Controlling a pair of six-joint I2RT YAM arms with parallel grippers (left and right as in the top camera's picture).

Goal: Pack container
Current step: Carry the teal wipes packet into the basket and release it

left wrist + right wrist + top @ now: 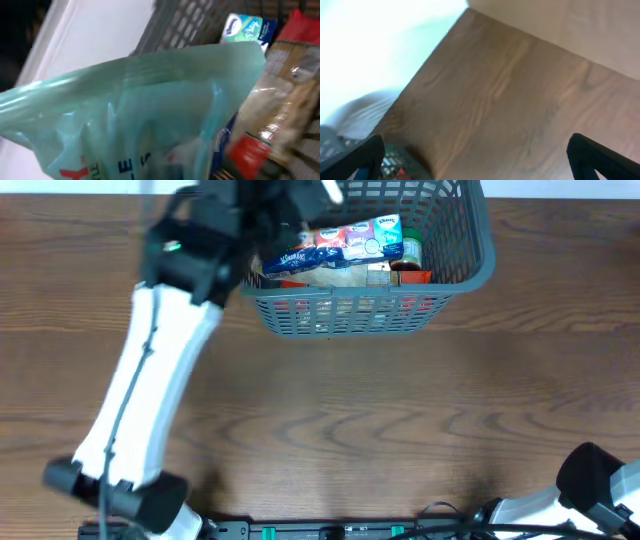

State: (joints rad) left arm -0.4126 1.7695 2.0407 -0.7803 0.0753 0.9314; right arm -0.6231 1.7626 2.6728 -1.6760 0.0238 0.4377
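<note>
I will next lower my left gripper to its right in the overhead view and let go of the green packet (150,110), since the basket's inside is below the gripper that way.
The dark grey lattice basket (350,315) stands at the table's far edge and holds several packets, with a blue and white tissue pack (345,242) on top. My left arm reaches over the basket's left end, and its gripper (275,215) is mostly hidden there. In the left wrist view a pale green translucent packet (150,110) fills the frame just above the basket wall (185,25); the fingers are hidden behind it. My right gripper (477,160) is open and empty over bare table, and a corner of the basket (395,160) shows at its lower left.
Inside the basket lie a tissue pack (242,27), a tan clear-wrapped packet (280,100) and a red packet (247,152). The right arm (600,480) sits at the near right corner. Brown wooden table (380,420) spreads in front of the basket.
</note>
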